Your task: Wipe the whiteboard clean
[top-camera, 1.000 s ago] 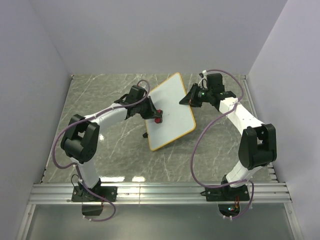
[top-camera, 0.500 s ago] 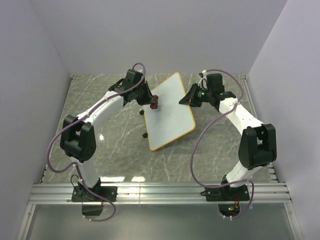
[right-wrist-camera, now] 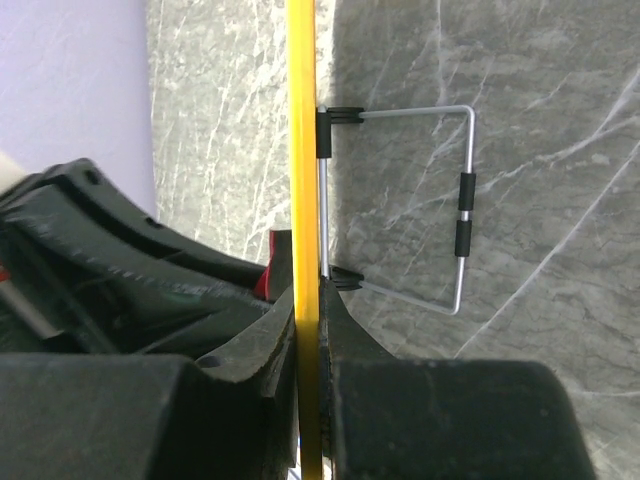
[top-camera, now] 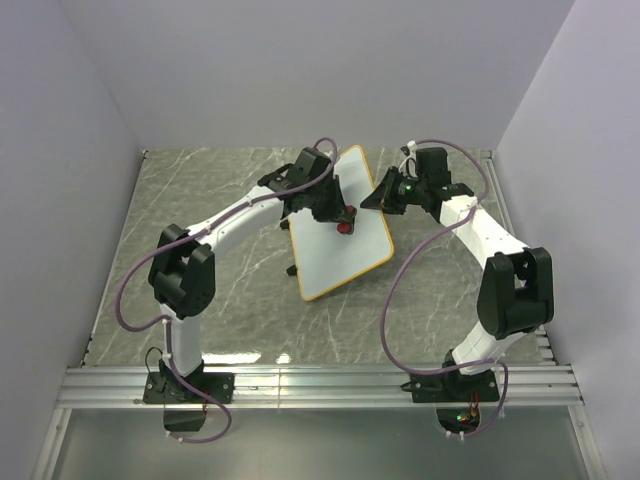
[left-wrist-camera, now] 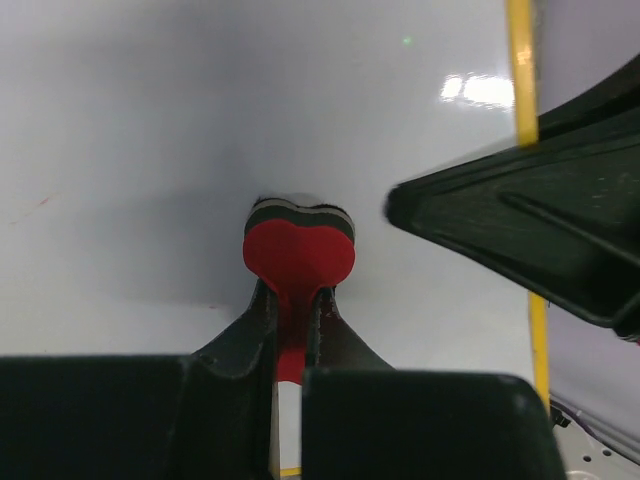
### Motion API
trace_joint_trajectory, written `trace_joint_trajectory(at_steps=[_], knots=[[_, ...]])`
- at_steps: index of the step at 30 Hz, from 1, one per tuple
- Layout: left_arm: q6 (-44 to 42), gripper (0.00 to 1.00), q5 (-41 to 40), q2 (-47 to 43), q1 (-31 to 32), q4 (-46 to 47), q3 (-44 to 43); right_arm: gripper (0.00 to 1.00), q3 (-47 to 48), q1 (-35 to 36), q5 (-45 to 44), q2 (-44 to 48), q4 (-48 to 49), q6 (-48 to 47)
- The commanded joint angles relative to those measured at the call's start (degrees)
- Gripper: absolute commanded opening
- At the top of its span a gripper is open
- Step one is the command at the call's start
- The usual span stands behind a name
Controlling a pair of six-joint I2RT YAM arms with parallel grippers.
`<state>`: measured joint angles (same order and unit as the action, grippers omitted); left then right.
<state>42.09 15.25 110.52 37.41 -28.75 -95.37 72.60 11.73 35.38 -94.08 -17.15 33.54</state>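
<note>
I need to wipe left in the top view over the faint streak, then lower and release the eraser, as bare marble lies there to the left of the whiteboard.
The whiteboard (top-camera: 335,265), white with an orange-yellow rim, stands tilted on the marble table. My left gripper (top-camera: 338,218) is shut on a small red eraser (top-camera: 345,227), which presses against the board's middle. In the left wrist view the eraser (left-wrist-camera: 298,255) sits flat on the white surface (left-wrist-camera: 150,140), held by the left gripper (left-wrist-camera: 293,300); a faint red streak (left-wrist-camera: 35,205) shows at the left. My right gripper (top-camera: 378,198) is shut on the board's right edge. In the right wrist view the right gripper (right-wrist-camera: 312,310) clamps the yellow rim (right-wrist-camera: 303,150).
A wire stand (right-wrist-camera: 460,200) with black clips props up the board from behind. Two black feet (top-camera: 290,270) show at its left edge. Purple walls close in the table on three sides, and an aluminium rail (top-camera: 320,385) runs along the front.
My left gripper has carried the eraser from the board's left side up and then across to its middle. The right arm and the board have stayed put.
</note>
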Motion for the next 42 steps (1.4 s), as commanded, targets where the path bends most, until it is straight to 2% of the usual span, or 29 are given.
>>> trace_joint_trajectory(at_steps=[1, 5, 10, 13, 18, 25, 30, 32, 33, 35, 36, 37, 39, 42], knots=[[-0.33, 0.00, 2.95, 3.30, 2.85, 0.37, -2.71, 0.00, 1.67, 1.19, 0.75, 0.74, 0.98, -1.63], [-1.21, 0.00, 0.32, 3.74, 2.23, -0.43, 0.62, 0.00, 2.11, 1.02, 0.57, 0.92, -0.08, -2.43], [-1.83, 0.00, -1.71, 4.00, 0.92, 1.59, 9.92, 0.00, 2.81, 0.93, 0.66, 0.48, -0.52, -2.60], [-1.66, 0.00, -2.06, 4.00, -1.98, 2.73, 15.12, 0.00, 3.34, 0.76, 0.66, 0.30, -0.78, -2.69], [-2.09, 0.00, -1.79, -0.56, -10.59, 3.88, 20.13, 0.00, 3.25, 0.58, 0.75, 0.30, -0.26, -2.51], [-4.47, 0.00, -5.83, -10.40, -14.02, -4.28, 11.19, 0.00, 2.46, 0.49, 0.66, 0.48, 0.62, -2.08], [-5.69, 0.00, -7.68, -16.30, -20.61, -9.47, 7.04, 0.00, 1.32, 0.58, 0.92, 1.09, 2.03, -0.94], [-6.40, 0.00, -9.00, -17.87, -23.95, -9.83, 8.53, 0.17, 1.06, 0.49, 1.18, 1.27, 2.73, -0.58], [-6.84, 0.00, -9.18, -18.32, -25.18, -10.09, 10.80, 0.32, 0.88, 0.49, 1.10, 1.36, 2.73, -0.41], [-7.02, 0.00, -9.35, -19.54, -29.05, -10.18, 14.66, 0.45, 0.79, 0.40, 0.75, 1.88, 2.82, -0.32], [-7.54, 0.00, -10.05, -20.16, -29.93, -10.01, 16.17, 0.72, 0.88, 0.49, 0.66, 2.06, 2.82, -0.40], [-7.98, 0.02, -11.19, -20.86, -31.16, -9.48, 17.66, 0.81, 0.88, 0.49, 0.49, 2.32, 2.73, -0.49], [-9.12, 0.04, -14.97, -22.19, -31.78, -8.87, 22.06, 0.95, 1.23, 0.40, -0.65, 3.20, 2.12, -0.84], [-9.74, 0.04, -15.07, -22.80, -32.13, -7.64, 27.68, 0.98, 2.19, 0.40, -4.42, 5.22, -0.42, -2.07]])
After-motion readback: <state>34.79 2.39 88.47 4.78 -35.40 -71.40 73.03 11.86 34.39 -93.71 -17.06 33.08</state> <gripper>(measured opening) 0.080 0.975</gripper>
